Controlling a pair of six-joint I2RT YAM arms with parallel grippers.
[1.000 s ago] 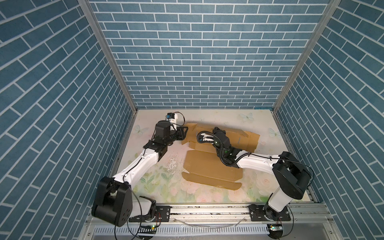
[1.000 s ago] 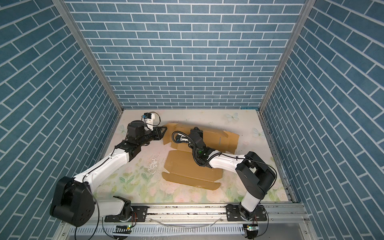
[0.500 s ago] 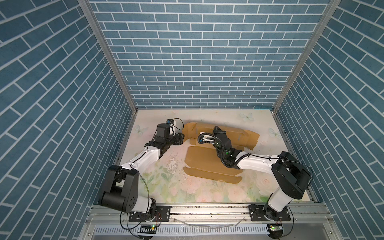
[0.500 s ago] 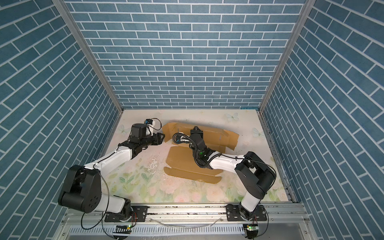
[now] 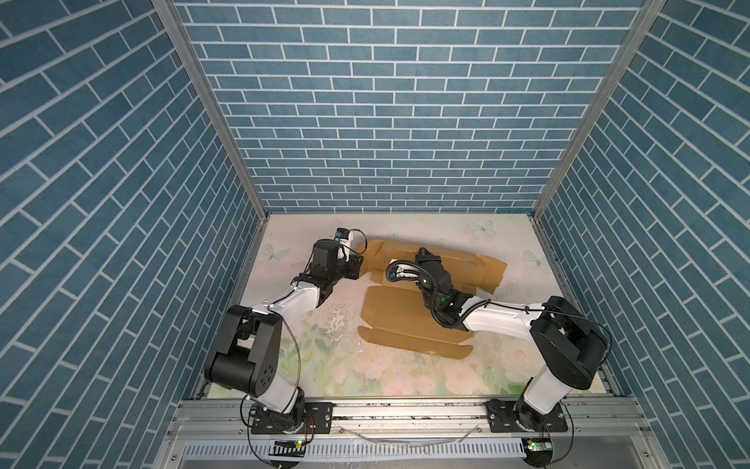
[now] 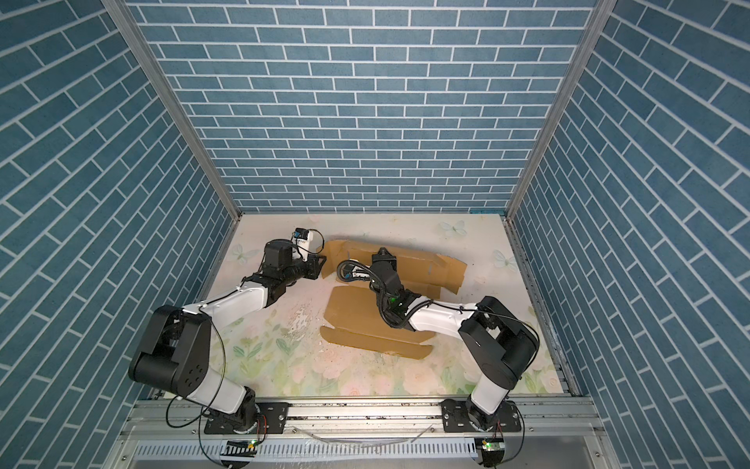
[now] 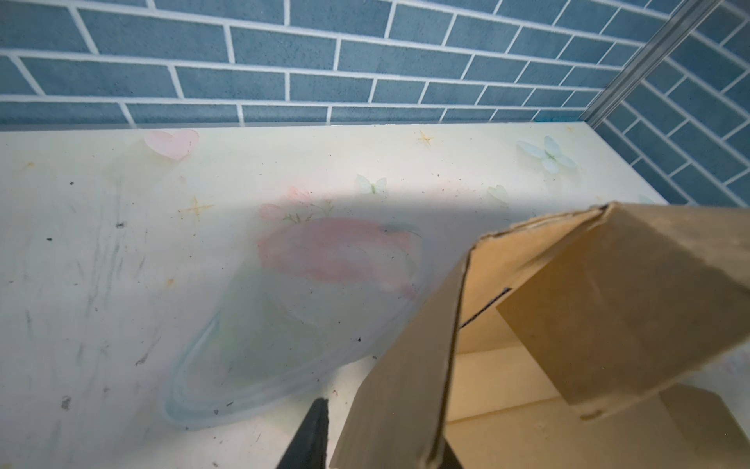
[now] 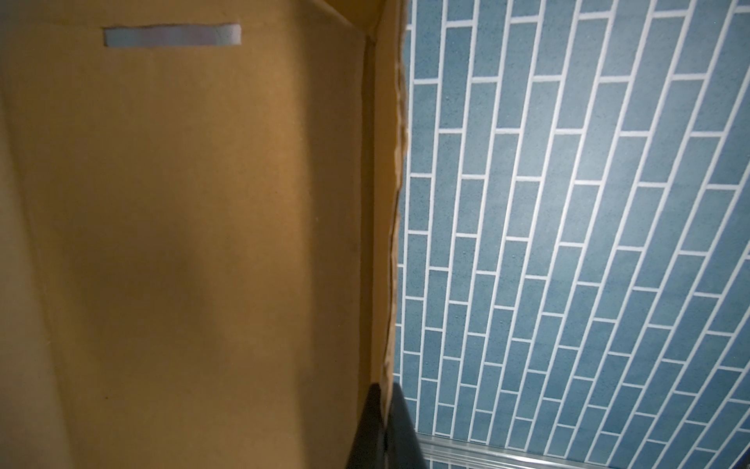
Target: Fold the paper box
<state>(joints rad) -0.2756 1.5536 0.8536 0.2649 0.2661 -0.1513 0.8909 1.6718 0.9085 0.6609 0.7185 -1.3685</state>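
Observation:
The top edge of the box's back side (image 5: pixel 440 249) (image 8: pixel 388 369) sits pinched between my right gripper's fingers. Next, my right gripper draws it back toward the front bar and releases it there.
The paper box (image 5: pixel 399 312) (image 6: pixel 357 312) is tan cardboard, lying partly folded in the middle of the mat, its back wall (image 5: pixel 458 260) tilted up. My right gripper (image 5: pixel 423 255) (image 6: pixel 383 255) is shut on the top edge of that wall; the right wrist view shows both dark fingers pinching the cardboard edge (image 8: pixel 383 390). My left gripper (image 5: pixel 360 262) (image 6: pixel 322 264) is at the box's left end. In the left wrist view it is open (image 7: pixel 381 430), a raised end flap (image 7: pixel 410 365) stands between its fingers, and a gap shows beside one fingertip (image 7: pixel 314 426).
Blue brick walls (image 5: pixel 385 122) close the cell at the back and on both sides. A metal rail (image 5: pixel 406 410) runs along the front. The floral mat (image 5: pixel 365 365) has a scuffed white patch (image 5: pixel 337 320) left of the box. A faint translucent oval (image 7: pixel 284 325) lies beyond the flap.
The right gripper still holds the box's back wall tilted up. The left gripper has come in round the left end flap and its fingers have narrowed.

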